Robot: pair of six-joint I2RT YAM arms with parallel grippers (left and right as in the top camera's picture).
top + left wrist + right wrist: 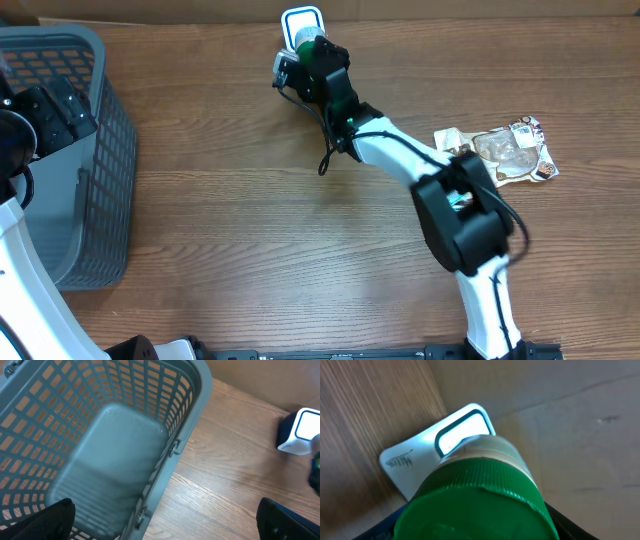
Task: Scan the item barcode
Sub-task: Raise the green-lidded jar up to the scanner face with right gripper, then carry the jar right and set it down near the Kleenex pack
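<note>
The item goes back, then down in my right gripper next, for release on the bare tabletop, the clear wood below and back of the gripper.
The item is a pale container with a green ribbed cap [475, 502]. My right gripper [475, 532] is shut on it, its dark fingers [572, 527] showing only at the cap's sides. It is held right in front of the white barcode scanner [412, 462], which stands at the table's far edge [302, 20]. From overhead the green cap [308, 44] sits just below the scanner, with the right gripper [322, 68] behind it. No barcode shows. My left gripper [162, 522] hangs open over the grey basket's rim [192, 405], holding nothing.
The grey plastic basket [105, 170] stands at the left edge, with my left gripper [55, 108] above it. A crinkled snack packet [510, 152] lies at the right of the wooden table. A cardboard wall runs behind the scanner [300, 432].
</note>
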